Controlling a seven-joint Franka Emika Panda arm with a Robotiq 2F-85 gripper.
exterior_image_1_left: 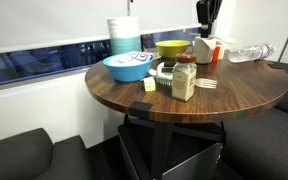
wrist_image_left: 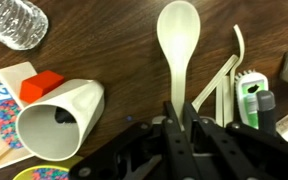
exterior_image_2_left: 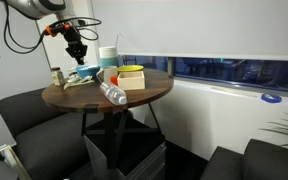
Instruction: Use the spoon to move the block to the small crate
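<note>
The gripper lowers the spoon toward the bare dark wood (exterior_image_1_left: 215, 70) (wrist_image_left: 162, 86) between the cup and the fork next, then lets go of the spoon's handle.
My gripper (wrist_image_left: 179, 112) is shut on the handle of a cream plastic spoon (wrist_image_left: 177, 30). The spoon's bowl points away from me, above the dark wooden table. The orange-red block (wrist_image_left: 41, 85) lies to the left of the spoon, against a white cup (wrist_image_left: 59, 115) that stands upright. In an exterior view the gripper (exterior_image_1_left: 208, 18) hangs above the cup and block (exterior_image_1_left: 215, 49) at the far side of the round table. It also shows in an exterior view (exterior_image_2_left: 76, 50). A small wooden crate stands beside the block.
A clear plastic bottle (wrist_image_left: 14, 20) lies beyond the cup. A white fork (wrist_image_left: 224, 85) and a scrubbing brush (wrist_image_left: 249, 100) are right of the spoon. A yellow bowl (exterior_image_1_left: 171, 47), a blue bowl (exterior_image_1_left: 129, 67), a spice jar (exterior_image_1_left: 184, 78) and a small yellow cube (exterior_image_1_left: 149, 85) crowd the table.
</note>
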